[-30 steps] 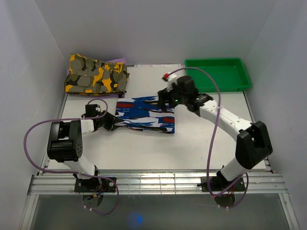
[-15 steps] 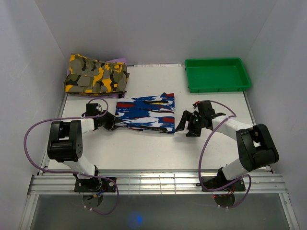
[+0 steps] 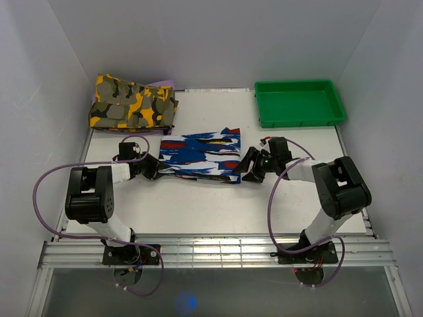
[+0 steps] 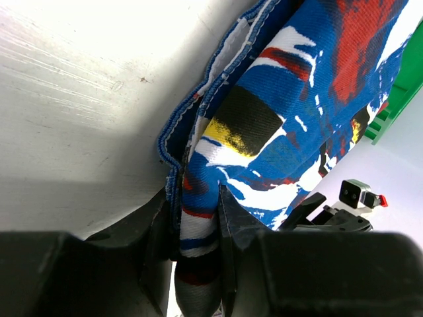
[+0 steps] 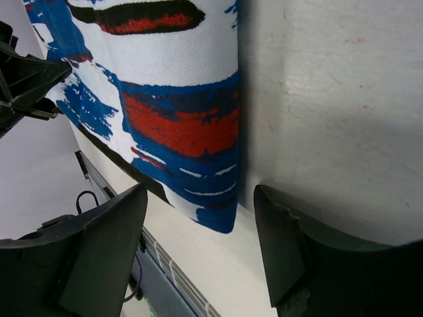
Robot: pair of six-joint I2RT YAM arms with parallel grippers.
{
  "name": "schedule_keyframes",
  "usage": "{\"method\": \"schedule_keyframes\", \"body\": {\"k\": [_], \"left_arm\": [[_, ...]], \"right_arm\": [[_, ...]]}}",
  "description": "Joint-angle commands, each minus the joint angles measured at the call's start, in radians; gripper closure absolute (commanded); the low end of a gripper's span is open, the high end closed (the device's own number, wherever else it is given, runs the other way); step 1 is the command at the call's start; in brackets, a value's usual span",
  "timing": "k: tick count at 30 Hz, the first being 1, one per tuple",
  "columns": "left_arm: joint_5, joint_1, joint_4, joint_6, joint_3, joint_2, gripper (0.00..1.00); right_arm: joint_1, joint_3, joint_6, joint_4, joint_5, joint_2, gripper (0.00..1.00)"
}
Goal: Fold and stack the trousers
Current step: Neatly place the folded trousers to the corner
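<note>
My left gripper lifts the trousers [image 3: 201,157] outward over the folded camouflage garment [image 3: 132,105] next, then lowers and releases them. That flat base for stacking lies outward of the gripper.
The blue trousers [image 3: 201,157] with white, red, black and yellow streaks lie folded flat on the white table's middle. My left gripper [image 3: 156,170] is shut on their left edge; the left wrist view shows the cloth [image 4: 277,112] pinched between the fingers [image 4: 231,218]. My right gripper [image 3: 246,169] is open, low at the trousers' right near corner. In the right wrist view that corner [image 5: 211,205] lies between the spread fingers [image 5: 109,244], untouched.
A folded yellow, olive and black camouflage garment [image 3: 132,102] sits at the table's back left. A green tray [image 3: 301,102] stands at the back right. The table's [image 3: 211,205] near edge has a metal rail.
My right arm came off the trousers' far right part, swung down to the right, then moved left to their right near corner. The cloth's right edge now lies flat. The left gripper stayed.
</note>
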Motion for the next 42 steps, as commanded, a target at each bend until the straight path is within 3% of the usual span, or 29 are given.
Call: {"method": "schedule_keyframes", "body": {"k": [1,9,15,19,20,25,32,42], "left_arm": [[-0.037,-0.01,-0.049,0.025,-0.003,-0.015,1.0],[-0.046,-0.01,-0.057,0.031,0.022,-0.003,1.0],[-0.052,-0.01,-0.058,0.049,0.034,-0.003,1.0],[-0.063,-0.01,-0.073,0.078,0.045,-0.014,1.0],[-0.071,-0.01,-0.083,0.094,0.051,-0.021,1.0],[-0.143,-0.046,-0.167,0.322,0.193,-0.057,1.0],[-0.299,-0.099,-0.244,0.67,0.368,-0.126,1.0],[-0.289,-0.122,-0.15,0.829,0.469,-0.221,1.0]], "right_arm": [[0.018,-0.047,0.005,0.027,0.022,0.058,0.28],[0.091,-0.09,0.054,0.083,0.028,0.076,0.35],[0.091,-0.025,0.023,0.061,0.065,0.084,0.6],[0.092,0.05,-0.024,0.02,0.079,0.076,0.9],[0.091,0.066,-0.05,0.006,0.082,0.072,0.92],[0.095,0.155,-0.167,-0.069,0.092,-0.006,0.92],[0.144,0.281,-0.334,-0.205,0.238,-0.109,0.92],[0.238,0.399,-0.489,-0.239,0.433,-0.188,0.92]]}}
